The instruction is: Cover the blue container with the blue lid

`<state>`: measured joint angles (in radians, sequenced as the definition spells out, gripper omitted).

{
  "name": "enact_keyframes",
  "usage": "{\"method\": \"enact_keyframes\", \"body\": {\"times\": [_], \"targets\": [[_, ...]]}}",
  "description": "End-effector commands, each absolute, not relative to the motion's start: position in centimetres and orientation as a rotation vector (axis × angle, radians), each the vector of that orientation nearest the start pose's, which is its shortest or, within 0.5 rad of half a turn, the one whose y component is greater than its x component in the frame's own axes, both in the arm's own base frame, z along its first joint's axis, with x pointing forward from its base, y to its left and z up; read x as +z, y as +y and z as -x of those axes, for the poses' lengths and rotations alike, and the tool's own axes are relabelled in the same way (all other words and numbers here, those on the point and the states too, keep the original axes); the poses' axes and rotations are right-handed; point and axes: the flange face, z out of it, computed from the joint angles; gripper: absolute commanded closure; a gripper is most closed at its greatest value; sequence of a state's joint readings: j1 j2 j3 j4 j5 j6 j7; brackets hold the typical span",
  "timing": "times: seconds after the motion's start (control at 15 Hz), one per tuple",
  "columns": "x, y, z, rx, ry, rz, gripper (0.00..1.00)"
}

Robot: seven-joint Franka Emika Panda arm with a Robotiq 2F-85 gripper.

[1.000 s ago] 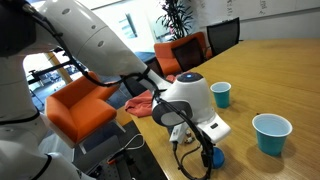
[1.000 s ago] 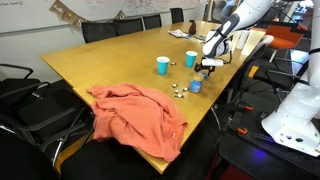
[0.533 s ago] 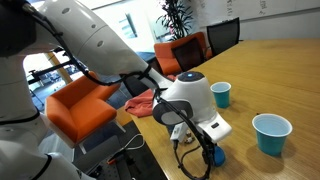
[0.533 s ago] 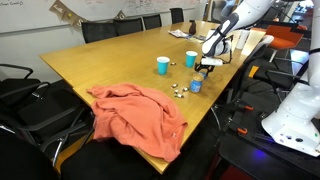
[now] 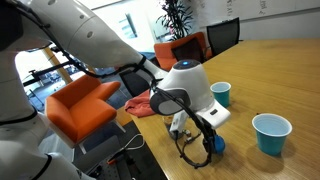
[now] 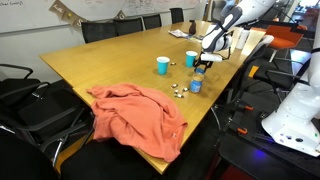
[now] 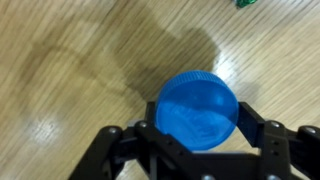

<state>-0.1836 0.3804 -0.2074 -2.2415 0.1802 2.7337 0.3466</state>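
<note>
The gripper lifts toward the orange cloth next, then brings the lid down onto the container's top (image 6: 197,77) and releases it, as the container stands between gripper and cloth.
My gripper (image 7: 197,122) is shut on the blue lid (image 7: 197,108), a flat round bright-blue disc held between the two black fingers a little above the wooden table; its shadow falls on the wood up and to the left. In an exterior view the gripper (image 5: 212,143) holds the lid (image 5: 216,146) near the table's edge. The blue container (image 6: 196,85) stands on the table just below and beside the gripper (image 6: 203,66). It is hidden in the wrist view.
A small teal cup (image 5: 221,94) and a larger teal cup (image 5: 271,133) stand on the wooden table (image 6: 100,65). An orange cloth (image 6: 135,115) lies at the near edge, with small bits (image 6: 178,90) close to the container. Chairs surround the table.
The gripper has risen a little from the table with the blue lid between its fingers. The container and cups have not moved.
</note>
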Motion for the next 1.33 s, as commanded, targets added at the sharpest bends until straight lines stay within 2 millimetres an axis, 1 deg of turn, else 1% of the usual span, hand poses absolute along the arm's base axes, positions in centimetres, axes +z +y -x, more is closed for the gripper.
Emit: {"method": "enact_keyframes", "body": {"times": [0.0, 0.2, 0.33, 0.53, 0.67, 0.8, 0.87, 0.93, 1.0, 1.2, 1.27], "targets": [[27.8, -19.4, -50.1, -0.234, 1.089, 2.867, 0.46], [32.9, -16.4, -49.4, -0.232, 0.839, 2.847, 0.46], [35.7, -14.3, -48.8, -0.214, 0.677, 2.833, 0.46], [38.2, -11.7, -47.2, -0.201, 0.503, 2.864, 0.46], [38.8, -10.1, -45.9, -0.195, 0.409, 2.900, 0.46], [38.6, -8.8, -44.4, -0.190, 0.331, 2.928, 0.46], [38.4, -8.2, -43.7, -0.195, 0.308, 2.933, 0.46], [38.4, -8.2, -43.5, -0.216, 0.318, 2.940, 0.46], [38.1, -8.7, -45.3, -0.183, 0.361, 2.926, 0.21], [38.1, -8.3, -44.2, -0.181, 0.346, 2.930, 0.21], [38.1, -8.3, -44.1, -0.183, 0.346, 2.930, 0.46]]}}
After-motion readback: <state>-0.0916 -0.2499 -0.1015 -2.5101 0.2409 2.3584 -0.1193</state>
